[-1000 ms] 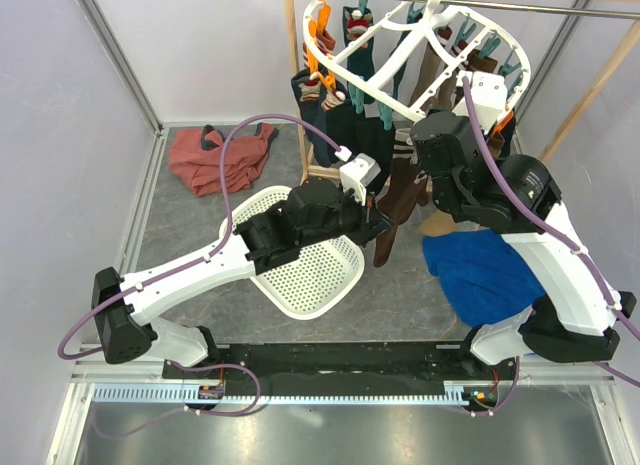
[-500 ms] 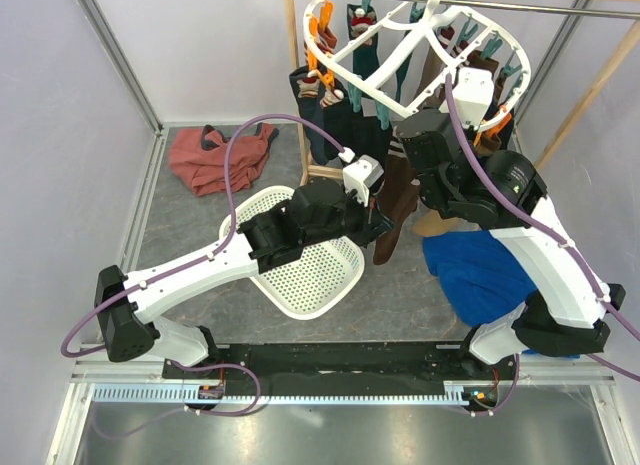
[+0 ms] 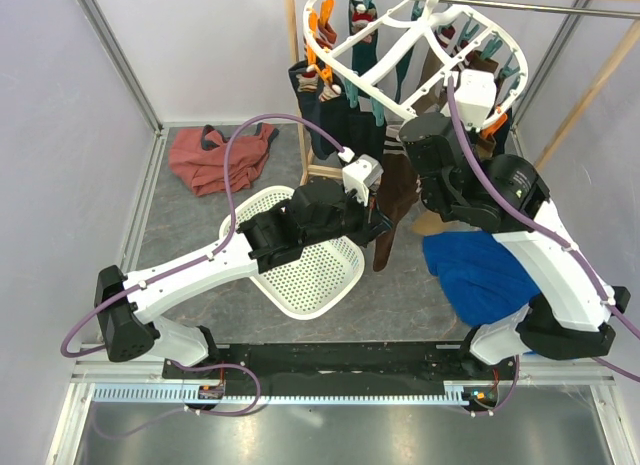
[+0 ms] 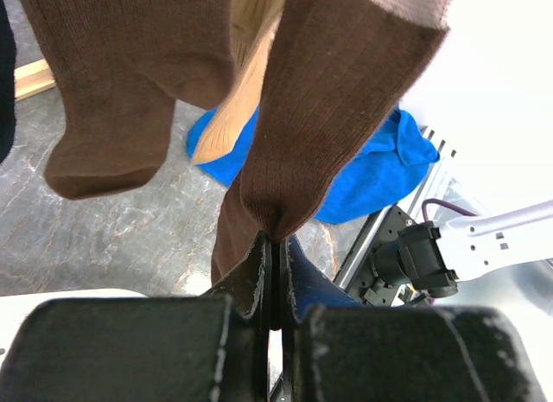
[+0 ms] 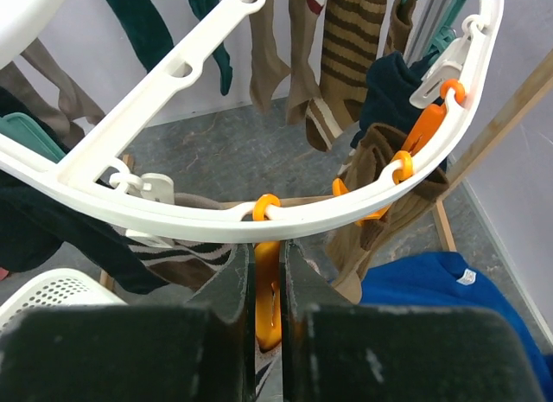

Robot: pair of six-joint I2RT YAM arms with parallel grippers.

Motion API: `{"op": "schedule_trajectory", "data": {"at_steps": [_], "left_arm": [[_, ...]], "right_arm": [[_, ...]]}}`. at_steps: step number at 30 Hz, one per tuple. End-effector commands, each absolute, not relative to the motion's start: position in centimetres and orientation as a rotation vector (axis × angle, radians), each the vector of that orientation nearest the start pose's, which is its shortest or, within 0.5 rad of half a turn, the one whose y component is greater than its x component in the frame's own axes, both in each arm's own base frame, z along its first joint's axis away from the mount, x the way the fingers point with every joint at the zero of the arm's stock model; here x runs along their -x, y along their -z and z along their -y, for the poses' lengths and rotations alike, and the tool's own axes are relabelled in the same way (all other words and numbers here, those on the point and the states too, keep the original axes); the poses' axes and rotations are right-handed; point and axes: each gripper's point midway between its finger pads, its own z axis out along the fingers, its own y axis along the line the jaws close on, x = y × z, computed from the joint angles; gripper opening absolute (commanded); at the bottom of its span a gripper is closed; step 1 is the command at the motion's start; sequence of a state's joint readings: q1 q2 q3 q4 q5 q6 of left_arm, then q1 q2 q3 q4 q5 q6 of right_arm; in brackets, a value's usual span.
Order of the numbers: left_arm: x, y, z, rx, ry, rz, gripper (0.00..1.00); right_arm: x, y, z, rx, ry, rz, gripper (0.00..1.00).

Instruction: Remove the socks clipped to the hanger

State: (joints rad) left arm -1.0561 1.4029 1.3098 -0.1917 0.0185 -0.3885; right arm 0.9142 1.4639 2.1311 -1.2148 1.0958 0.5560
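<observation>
My left gripper should pull the brown sock by its heel over the empty white basket, then go down and let go. The basket is below it and to its left in the top view.
The white hanger [image 3: 385, 40] hangs from the rail with several socks [image 3: 325, 125] clipped round its ring. My left gripper [image 3: 385, 225] is shut on the heel of a hanging brown sock [image 4: 337, 91], the fabric pinched between its pads at the fingertips [image 4: 275, 246]. My right gripper [image 3: 428, 135] reaches up under the ring [image 5: 259, 213] and is shut on an orange clip [image 5: 268, 285] that hangs from it. A brown-cream striped sock [image 5: 346, 30] and more orange clips [image 5: 415, 138] hang along the ring's far side.
A white perforated basket [image 3: 310, 270] lies under my left arm. A big blue cloth [image 3: 485, 270] is on the floor at the right, a rust-red garment [image 3: 215, 155] at the back left. The wooden frame post [image 3: 298, 85] stands beside the hanger.
My right gripper, already at the ring, has closed on the orange clip; the hanger has shifted a little. My left gripper keeps its hold on the brown sock.
</observation>
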Motion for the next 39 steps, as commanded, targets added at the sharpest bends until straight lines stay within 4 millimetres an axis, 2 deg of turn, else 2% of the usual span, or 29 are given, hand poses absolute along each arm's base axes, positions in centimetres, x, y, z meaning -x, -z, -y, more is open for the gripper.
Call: {"op": "schedule_trajectory", "data": {"at_steps": [1,4,6,12,15,16,18,19,21,22,24,26,28,31,32,33,35,38,39], "left_arm": [[-21.5,-31.6,40.0,-0.643,0.935,-1.835,0.02],[-21.4,-30.5,39.3,-0.626,0.916,-1.87,0.02],[-21.3,-29.2,38.8,-0.607,0.902,-1.914,0.02],[-21.3,-27.0,36.3,-0.529,0.83,-1.999,0.02],[-22.9,-25.6,33.5,-0.412,0.718,-2.081,0.02],[-24.2,-24.6,31.3,-0.345,0.641,-2.134,0.02],[-25.2,-23.7,29.1,-0.229,0.608,-2.201,0.02],[-26.3,-22.5,26.5,-0.146,0.55,-2.253,0.02],[-26.8,-22.6,24.1,-0.045,0.539,-2.261,0.02],[-27.4,-21.9,22.3,0.013,0.498,-2.276,0.02],[-27.4,-21.6,20.5,0.056,0.458,-2.276,0.02],[-26.9,-19.4,19.2,0.094,0.402,-2.34,0.02],[-26.0,-17.4,19.0,0.098,0.387,-2.401,0.02],[-24.9,-15.3,18.7,0.133,0.375,-2.472,0.21],[-24.8,-15.2,18.6,0.15,0.375,-2.478,0.39],[-24.8,-15.3,18.6,0.151,0.377,-2.475,0.46],[-25.0,-16.4,19.0,0.127,0.405,-2.45,0.59],[-25.8,-19.7,21.5,0.0,0.58,-2.34,0.64],[-26.0,-21.5,23.4,-0.064,0.703,-2.267,0.64]], "right_arm": [[-28.0,-46.5,-12.4,-0.331,0.061,-1.749,0.02],[-27.8,-46.5,-12.3,-0.349,0.04,-1.743,0.01],[-27.8,-46.3,-12.4,-0.343,0.03,-1.747,0.01],[-27.4,-45.9,-12.5,-0.355,-0.019,-1.748,0.02],[-27.2,-45.9,-12.4,-0.357,-0.047,-1.749,0.03],[-27.1,-46.0,-12.4,-0.366,-0.064,-1.745,0.03],[-26.9,-46.0,-12.5,-0.363,-0.081,-1.748,0.04],[-26.9,-46.1,-12.4,-0.364,-0.085,-1.747,0.05],[-26.7,-45.8,-12.3,-0.36,-0.085,-1.753,0.05],[-26.7,-45.8,-12.3,-0.367,-0.091,-1.751,0.05],[-26.4,-45.6,-12.0,-0.373,-0.093,-1.75,0.06],[-26.3,-45.3,-11.9,-0.376,-0.095,-1.753,0.06],[-26.1,-45.4,-11.6,-0.384,-0.102,-1.748,0.06],[-26.0,-45.2,-11.5,-0.384,-0.108,-1.75,0.08],[-25.8,-45.2,-11.4,-0.385,-0.114,-1.749,0.08],[-25.9,-45.2,-11.5,-0.385,-0.119,-1.749,0.08],[-25.7,-45.2,-11.5,-0.378,-0.128,-1.751,0.09],[-25.7,-45.2,-11.6,-0.373,-0.136,-1.752,0.11],[-25.7,-45.1,-11.6,-0.372,-0.137,-1.753,0.11]]}}
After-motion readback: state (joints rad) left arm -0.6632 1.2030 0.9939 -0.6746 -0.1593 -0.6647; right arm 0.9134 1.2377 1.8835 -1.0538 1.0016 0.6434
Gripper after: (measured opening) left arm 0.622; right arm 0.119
